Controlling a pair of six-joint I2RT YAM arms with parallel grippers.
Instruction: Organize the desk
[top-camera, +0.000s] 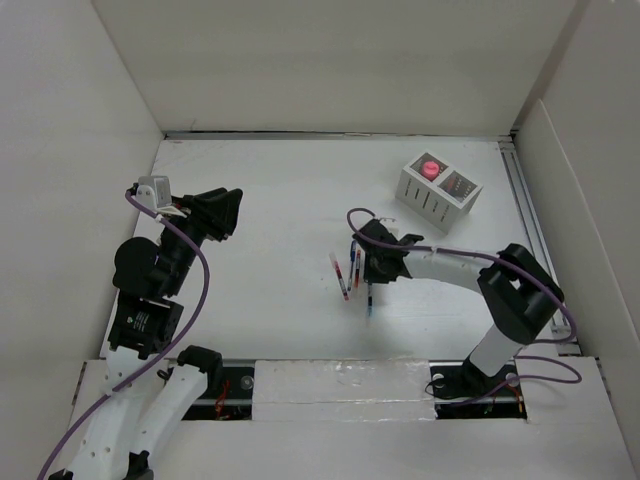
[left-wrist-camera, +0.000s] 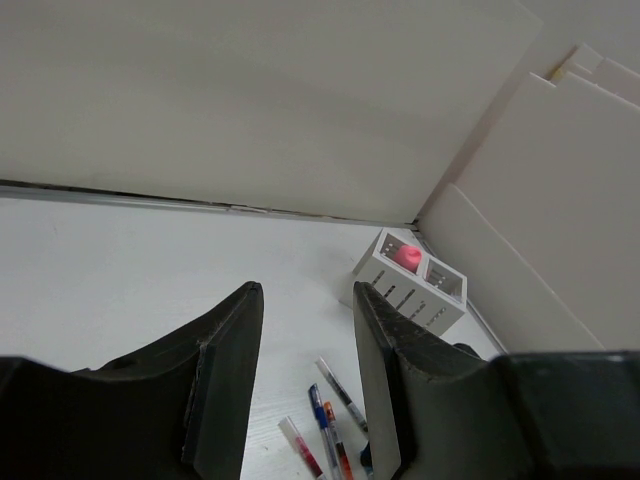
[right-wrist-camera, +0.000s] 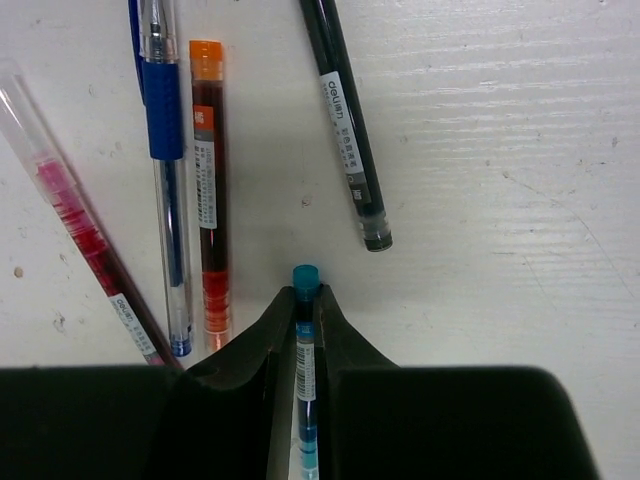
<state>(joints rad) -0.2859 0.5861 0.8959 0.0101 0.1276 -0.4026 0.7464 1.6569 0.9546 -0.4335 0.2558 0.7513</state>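
My right gripper will next lift the teal-capped pen, then carry it outward over the organizer's section (top-camera: 458, 187) beside the pink object, as that section is open.
On the white desk (top-camera: 270, 200), several pens lie in a loose group near the middle. My right gripper (right-wrist-camera: 303, 300) is shut on a teal-capped pen (right-wrist-camera: 304, 276), low at the desk surface; its cap pokes out past the fingertips. Beside it lie a red pen (right-wrist-camera: 80, 235), a blue pen (right-wrist-camera: 165, 170), an orange pen (right-wrist-camera: 208, 190) and a black pen (right-wrist-camera: 345, 120). In the top view my right gripper (top-camera: 372, 268) is over the pens (top-camera: 342, 275). My left gripper (top-camera: 228, 212) is open and empty, raised at the left, apart from the pens (left-wrist-camera: 325, 425).
A small white slotted organizer box (top-camera: 438, 188) stands at the back right with a pink object (top-camera: 430, 166) in one compartment; it also shows in the left wrist view (left-wrist-camera: 410, 285). White walls close three sides. A metal rail (top-camera: 525, 200) runs along the right edge.
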